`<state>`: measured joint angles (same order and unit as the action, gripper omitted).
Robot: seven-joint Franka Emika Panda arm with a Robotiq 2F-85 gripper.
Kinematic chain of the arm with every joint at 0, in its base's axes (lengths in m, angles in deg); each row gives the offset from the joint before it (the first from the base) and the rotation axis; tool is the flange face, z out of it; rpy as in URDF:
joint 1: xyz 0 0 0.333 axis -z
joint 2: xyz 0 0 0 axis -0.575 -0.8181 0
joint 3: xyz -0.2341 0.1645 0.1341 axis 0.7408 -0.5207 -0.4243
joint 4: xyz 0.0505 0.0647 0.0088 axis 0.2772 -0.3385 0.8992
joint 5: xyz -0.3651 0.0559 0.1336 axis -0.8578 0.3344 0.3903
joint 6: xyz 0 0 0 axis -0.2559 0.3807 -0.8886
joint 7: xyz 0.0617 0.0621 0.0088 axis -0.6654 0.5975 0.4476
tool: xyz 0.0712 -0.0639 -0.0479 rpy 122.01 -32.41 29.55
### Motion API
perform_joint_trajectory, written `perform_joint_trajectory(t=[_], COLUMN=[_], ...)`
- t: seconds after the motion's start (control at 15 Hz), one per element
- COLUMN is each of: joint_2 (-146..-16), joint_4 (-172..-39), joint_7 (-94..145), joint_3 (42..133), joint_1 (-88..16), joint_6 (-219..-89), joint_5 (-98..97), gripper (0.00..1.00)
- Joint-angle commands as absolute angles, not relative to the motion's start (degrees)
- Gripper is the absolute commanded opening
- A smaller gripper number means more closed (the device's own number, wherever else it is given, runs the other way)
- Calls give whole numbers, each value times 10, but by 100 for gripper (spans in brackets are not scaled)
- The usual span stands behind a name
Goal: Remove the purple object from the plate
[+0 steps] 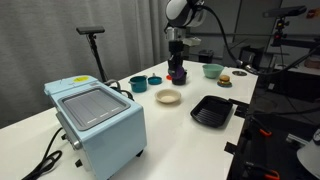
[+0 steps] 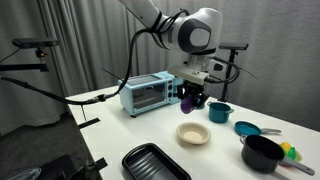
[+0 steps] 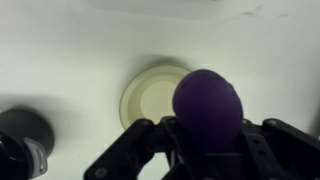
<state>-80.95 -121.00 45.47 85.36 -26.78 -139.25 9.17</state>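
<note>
I should next move past the plate [image 2: 193, 133], then down, to release the purple object: my gripper is still close to the plate, not yet above the bare tabletop between tray and black pot.
My gripper [image 1: 177, 68] is shut on the purple object [image 1: 177, 76], a dark purple rounded lump, and holds it in the air above the white table. In the wrist view the purple object [image 3: 208, 100] fills the space between the gripper's [image 3: 208, 128] fingers. The plate [image 3: 150, 95], small, round and cream-white, lies empty on the table below and to the left of the lump. In both exterior views the plate [image 1: 168, 97] [image 2: 193, 133] sits apart from the gripper [image 2: 190, 92], nearer the table's middle, and the purple object [image 2: 188, 99] hangs above the table.
A light blue toaster oven [image 1: 95, 115] stands at one end of the table. A black ridged tray [image 1: 212, 110] lies near the plate. Teal bowls [image 1: 138, 84] [image 1: 211, 70], an orange-brown item on a small dish [image 1: 225, 79] and a black pot [image 2: 262, 152] stand around.
</note>
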Motion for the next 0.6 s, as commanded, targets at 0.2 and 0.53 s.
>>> perform_joint_trajectory(t=[0.2,0.53], joint_2=[-822,-882], joint_4=[-1251,-1225], joint_7=[463,448], joint_3=[894,914], joint_1=[-246,-227], joint_6=[-1431,-1454], joint_5=[54,40], gripper=[6,6])
